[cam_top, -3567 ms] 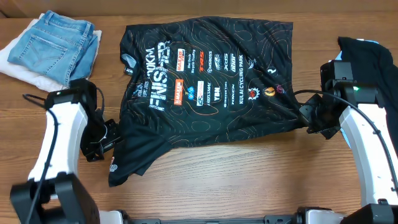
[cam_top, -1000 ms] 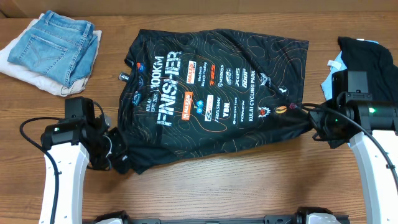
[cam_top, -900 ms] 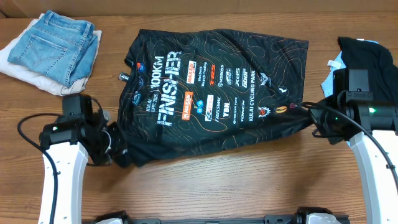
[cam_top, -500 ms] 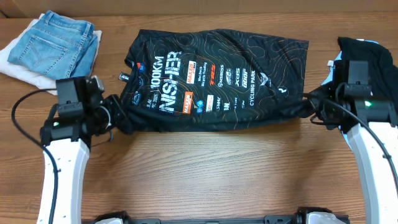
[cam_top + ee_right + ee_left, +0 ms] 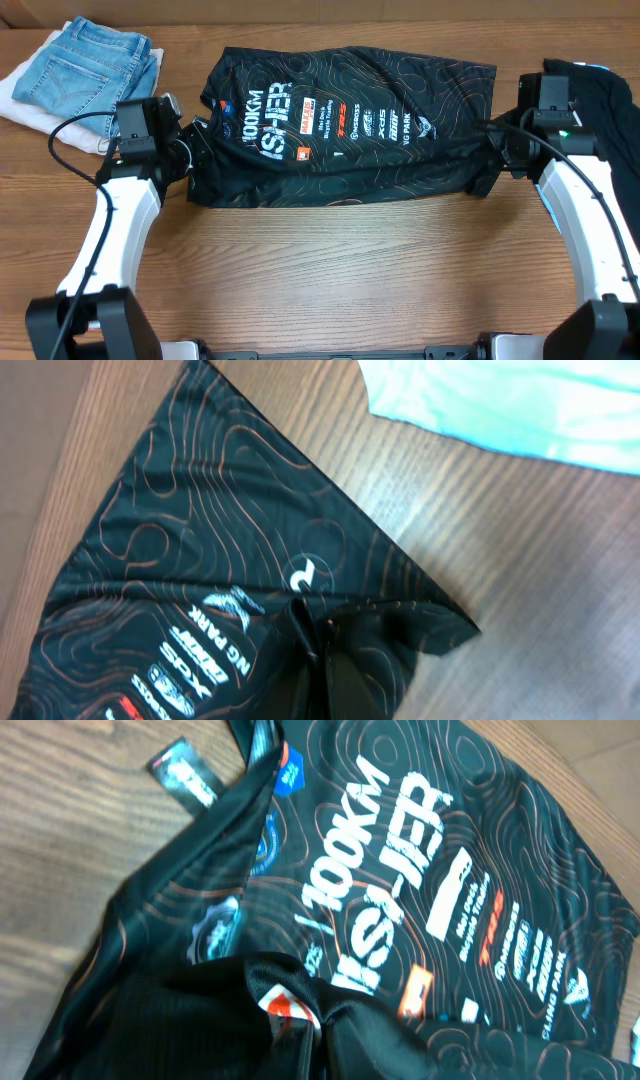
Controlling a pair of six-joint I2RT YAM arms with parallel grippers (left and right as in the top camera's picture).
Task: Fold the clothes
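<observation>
My left gripper moves outward and down toward the jersey's blue badge (image 5: 226, 106) (image 5: 290, 772) next and releases the folded fabric, since that badge lies outward of and below my fingertips.
The black jersey (image 5: 350, 120), with orange contour lines and white lettering, lies across the back of the table. Its near half is folded over towards the far edge, covering part of the lettering and logos. My left gripper (image 5: 196, 150) is shut on the folded fabric at the jersey's left end. In the left wrist view the jaws (image 5: 320, 1045) pinch black cloth (image 5: 400, 870). At the right end my right gripper (image 5: 490, 152) is shut on the jersey's edge. The right wrist view shows its jaws (image 5: 315, 660) closed on bunched fabric (image 5: 180, 560).
Blue jeans (image 5: 95, 65) lie on a white cloth (image 5: 25, 100) at the back left. A plain black garment (image 5: 600, 85) sits at the far right behind my right arm, with pale blue cloth (image 5: 520, 400) beside it. Bare wood (image 5: 340, 270) lies in front.
Both grippers have moved towards the far edge with the jersey's near hem in them. The lower half now lies folded over the upper half, hiding part of the lettering.
</observation>
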